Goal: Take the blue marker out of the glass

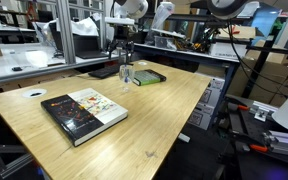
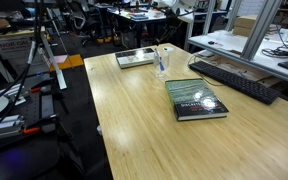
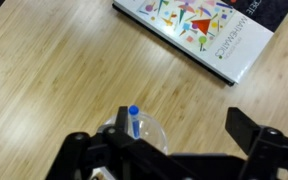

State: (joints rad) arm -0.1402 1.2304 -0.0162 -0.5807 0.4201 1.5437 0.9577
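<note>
The marker's blue cap (image 3: pixel 134 110) is below my fingers and closer to one, so I should next move my gripper left in the wrist view and down around it.
The glass (image 3: pixel 152 133) is small and clear and stands on the wooden table, with the blue marker (image 3: pixel 134 118) upright inside it, blue cap up. In the wrist view my gripper (image 3: pixel 162 142) is open above the glass, and the glass lies near one finger rather than midway between the two. In an exterior view the gripper (image 1: pixel 124 56) hangs just above the glass (image 1: pixel 126 77) at the far end of the table. The glass with the marker also shows in an exterior view (image 2: pixel 162 66).
A dark book with a colourful cover (image 1: pixel 82 113) lies on the table (image 1: pixel 164 110), also in the wrist view (image 3: pixel 199 30). A green flat book (image 1: pixel 147 76) lies next to the glass. A keyboard (image 2: pixel 239 80) sits on the same table, at its edge.
</note>
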